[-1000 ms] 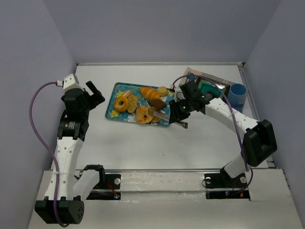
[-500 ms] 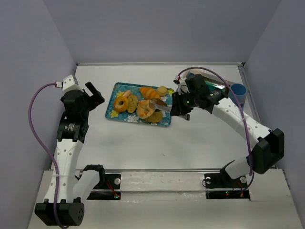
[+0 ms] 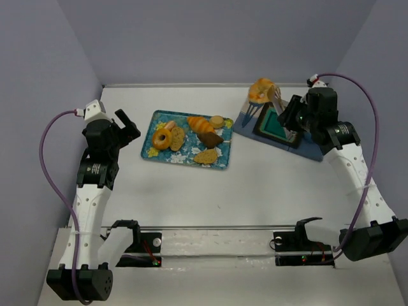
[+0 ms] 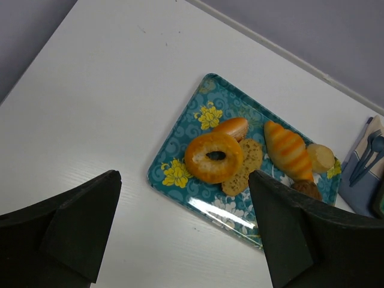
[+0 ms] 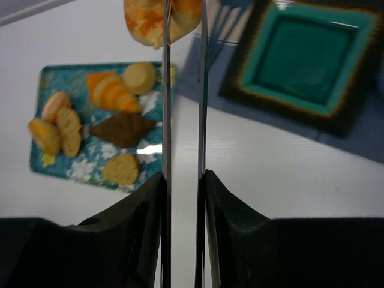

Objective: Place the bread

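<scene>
The teal plate [image 3: 275, 123] is empty, so my right gripper should bring the bread [image 3: 262, 90] down and to the right in the top view onto it, and open just enough for the tongs to spread and release the bread.
The bread [image 3: 262, 90], a golden-orange glossy roll, is pinched at the tips of metal tongs [image 3: 278, 105] and held in the air over the far left corner of a blue mat [image 3: 313, 150]. My right gripper [image 3: 292, 118] is shut on the tongs' handles. In the right wrist view the bread [image 5: 146, 18] shows at the top, between the tong blades [image 5: 167, 120] that run out from my right gripper [image 5: 183, 180]. A square teal plate [image 3: 275, 123] lies on the mat just right of the bread, and also shows in the right wrist view [image 5: 306, 54]. My left gripper [image 3: 125, 124] is open and empty, left of the tray.
A blue flowered tray [image 3: 155, 153] holds a ring doughnut [image 3: 162, 138], a croissant [image 3: 201, 123] and several smaller pastries; the left wrist view shows the tray [image 4: 180, 153] between the open fingers of my left gripper [image 4: 183, 180]. Grey walls enclose the table.
My right arm has lifted the bread off the tray with the tongs and swung it right and back, to above the mat beside the teal plate. The left arm has not moved.
</scene>
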Available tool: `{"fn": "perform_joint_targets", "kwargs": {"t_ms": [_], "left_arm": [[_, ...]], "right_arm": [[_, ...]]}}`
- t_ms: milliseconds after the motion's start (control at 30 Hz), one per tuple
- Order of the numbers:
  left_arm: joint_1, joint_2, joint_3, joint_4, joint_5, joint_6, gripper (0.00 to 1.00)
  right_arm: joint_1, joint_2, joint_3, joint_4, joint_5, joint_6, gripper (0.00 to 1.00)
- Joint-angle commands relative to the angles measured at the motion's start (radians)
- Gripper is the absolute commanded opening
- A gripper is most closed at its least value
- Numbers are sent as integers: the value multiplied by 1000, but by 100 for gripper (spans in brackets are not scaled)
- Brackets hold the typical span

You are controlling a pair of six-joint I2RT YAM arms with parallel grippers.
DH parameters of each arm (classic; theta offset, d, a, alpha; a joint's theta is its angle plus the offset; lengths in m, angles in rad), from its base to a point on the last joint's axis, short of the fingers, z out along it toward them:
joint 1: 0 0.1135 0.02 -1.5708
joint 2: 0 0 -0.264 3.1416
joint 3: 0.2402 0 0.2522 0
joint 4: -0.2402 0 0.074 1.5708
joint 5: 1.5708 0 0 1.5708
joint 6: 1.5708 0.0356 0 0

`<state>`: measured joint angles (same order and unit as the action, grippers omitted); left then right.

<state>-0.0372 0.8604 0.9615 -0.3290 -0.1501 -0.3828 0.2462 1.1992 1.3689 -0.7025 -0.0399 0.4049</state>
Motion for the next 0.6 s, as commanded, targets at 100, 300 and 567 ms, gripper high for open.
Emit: {"fn": "perform_joint_targets", "kwargs": {"t_ms": [100, 300, 567], "left_arm": [[5, 17, 3, 25, 33, 1, 99], [5, 40, 5, 27, 47, -1, 99], [5, 58, 19, 27, 57, 2, 99]], "right_arm": [[-191, 37, -82, 49, 186, 118, 7], [-243, 135, -152, 109, 143, 140, 7], [-252, 174, -179, 123, 127, 141, 30]]}}
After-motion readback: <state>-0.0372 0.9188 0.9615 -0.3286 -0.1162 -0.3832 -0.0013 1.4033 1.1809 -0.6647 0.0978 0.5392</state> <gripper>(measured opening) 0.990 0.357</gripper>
